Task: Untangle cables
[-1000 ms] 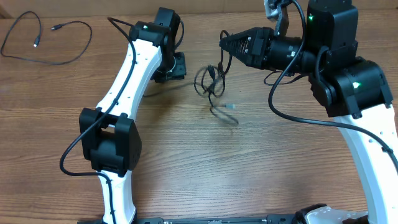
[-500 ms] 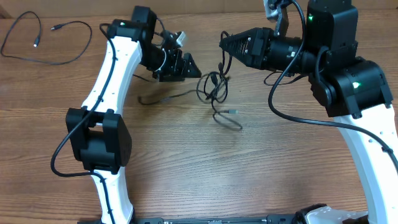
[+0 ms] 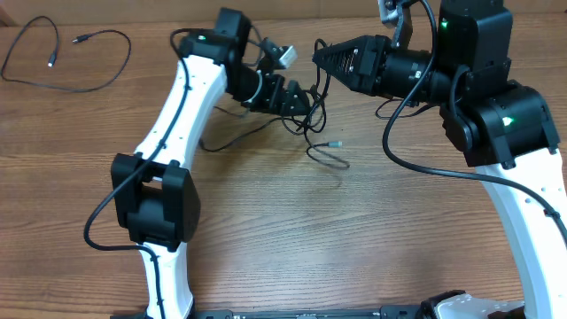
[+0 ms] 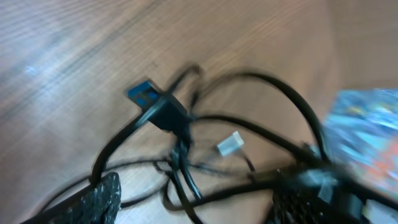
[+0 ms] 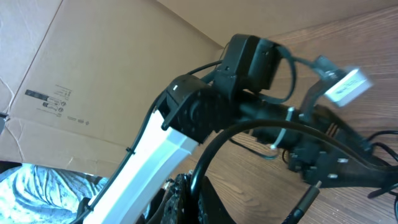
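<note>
The robot's right gripper will move away from the tangle next and release the cable over bare tabletop, because that clear spot is to the gripper's right in the overhead view.
A tangle of thin black cables (image 3: 306,124) hangs from my right gripper above the wooden table at centre. One strand ends in a blue plug tip (image 3: 335,143), and another strand (image 3: 232,137) trails to the left. My left gripper (image 3: 299,96) is open at the tangle's upper left. In the left wrist view its fingers (image 4: 199,202) straddle several strands, beside a blue-tipped plug (image 4: 147,96) and a white tip (image 4: 230,144). My right gripper (image 3: 319,57) is shut on a cable (image 5: 214,152) that hangs down toward the tangle. Its fingers (image 5: 196,199) pinch that cable.
A separate loose black cable (image 3: 53,62) lies at the table's far left corner. The left arm (image 3: 190,106) stretches across the left middle. Cardboard (image 5: 93,74) stands behind the table in the right wrist view.
My left gripper has swung right, up to the tangle, and now straddles its strands. The tangle and its blue tip shifted slightly right. The right gripper has stayed put.
</note>
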Tool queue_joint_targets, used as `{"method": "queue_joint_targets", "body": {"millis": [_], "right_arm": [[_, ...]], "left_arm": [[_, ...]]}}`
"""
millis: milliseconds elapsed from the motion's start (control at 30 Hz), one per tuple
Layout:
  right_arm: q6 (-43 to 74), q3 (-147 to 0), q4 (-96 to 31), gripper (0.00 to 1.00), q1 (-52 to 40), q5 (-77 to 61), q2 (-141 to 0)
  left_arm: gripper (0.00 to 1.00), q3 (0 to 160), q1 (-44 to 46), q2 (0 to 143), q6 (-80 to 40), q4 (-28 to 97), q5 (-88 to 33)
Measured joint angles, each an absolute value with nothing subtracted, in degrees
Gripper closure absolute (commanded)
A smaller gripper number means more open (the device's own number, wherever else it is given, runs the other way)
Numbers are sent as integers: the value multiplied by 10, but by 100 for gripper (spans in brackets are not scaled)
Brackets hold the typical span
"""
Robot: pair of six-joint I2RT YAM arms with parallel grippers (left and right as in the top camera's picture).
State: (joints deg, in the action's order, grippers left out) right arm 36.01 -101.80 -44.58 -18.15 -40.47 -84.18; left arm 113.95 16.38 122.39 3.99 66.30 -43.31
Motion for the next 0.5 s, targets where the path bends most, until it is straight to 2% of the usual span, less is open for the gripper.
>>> {"method": "queue_joint_targets", "body": {"millis": [133,300,433,500], "right_arm": [[360,-1018,-446,96,-181,-405,-842],[360,-1018,-451,96,-182,-405,-842],[360,-1018,-451,96,-181,-406,-842],[360,-1018,-451,96,-182,-407,-842]], "left_arm": [[23,1139,185,1224,-20,614,-347],[52,1139,192,1224,-83,566,-253],[66,1139,191,1224,-123,542,-197],[69,1139,191,1224,-152,540,-160]]}}
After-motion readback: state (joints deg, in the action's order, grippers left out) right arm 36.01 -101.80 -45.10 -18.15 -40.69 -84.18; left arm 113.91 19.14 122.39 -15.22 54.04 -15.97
